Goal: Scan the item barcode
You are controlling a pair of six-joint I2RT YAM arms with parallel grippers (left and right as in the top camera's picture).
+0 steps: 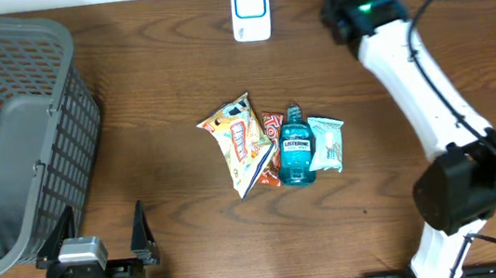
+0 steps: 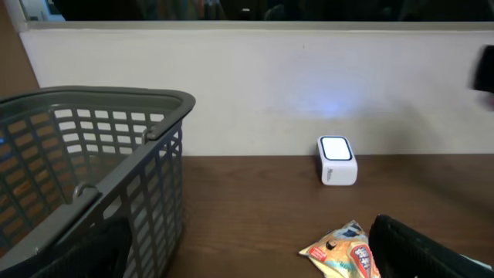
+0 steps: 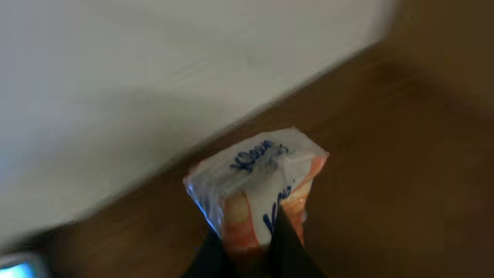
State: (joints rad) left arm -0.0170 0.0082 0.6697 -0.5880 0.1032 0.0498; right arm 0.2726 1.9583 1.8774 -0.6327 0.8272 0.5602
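Observation:
The pack [image 3: 258, 185] will next go down and toward the right in the overhead view with my right gripper, over the bare side of the tabletop. My right gripper will release it there, clear of the pile.
In the right wrist view my right gripper [image 3: 255, 251] is shut on a white and orange Kleenex tissue pack [image 3: 258, 185], held above the brown table near the white wall. The overhead view shows the right arm [image 1: 409, 74] reaching to the table's far edge, beside the white scanner [image 1: 250, 10] with its blue-lit face; the pack is hidden there. The left wrist view also shows the scanner [image 2: 337, 160] glowing. My left gripper [image 1: 101, 232] stands open and holds nothing at the near left edge.
A pile in the table's middle holds a yellow snack bag [image 1: 237, 140], a blue Listerine bottle [image 1: 296, 148], a pale green packet [image 1: 328, 142] and a red packet [image 1: 270, 125]. A grey mesh basket [image 1: 4, 139] fills the left side.

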